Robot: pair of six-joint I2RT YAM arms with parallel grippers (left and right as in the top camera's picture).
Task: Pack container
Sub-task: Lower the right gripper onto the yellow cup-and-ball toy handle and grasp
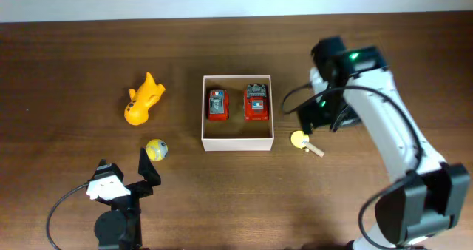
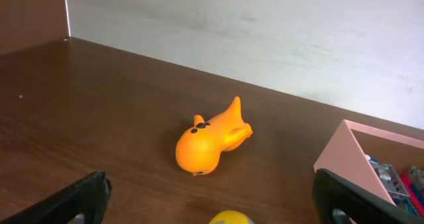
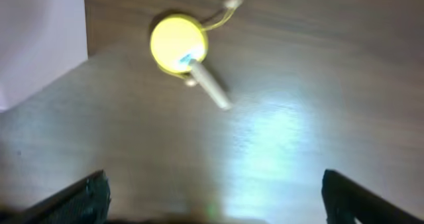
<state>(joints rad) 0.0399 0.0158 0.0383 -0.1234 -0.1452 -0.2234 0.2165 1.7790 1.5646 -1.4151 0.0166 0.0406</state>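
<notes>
My right gripper is open and will next go down onto the small yellow toy's stick (image 1: 315,149), turning its fingers to either side of the stick because it lies at a slant.
The container (image 1: 237,142) is a square white-walled box at the table's middle; two red toy cars (image 1: 217,106) (image 1: 256,102) lie inside it. Its corner shows in the left wrist view (image 2: 344,144) and its wall in the right wrist view (image 3: 40,38). An orange fish-like toy (image 1: 142,100) (image 2: 209,139) lies left of it. A yellow ball (image 1: 156,150) (image 2: 230,218) lies in front of my open, empty left gripper (image 1: 133,177) (image 2: 212,201). A small yellow toy with a stick (image 1: 301,140) (image 3: 180,46) lies right of the container. My right gripper (image 1: 319,118) (image 3: 212,197) is open and empty above the table beside it.
The brown wooden table (image 1: 74,72) ends at a pale wall at the back (image 2: 265,32). A black cable (image 1: 59,205) loops beside the left arm's base.
</notes>
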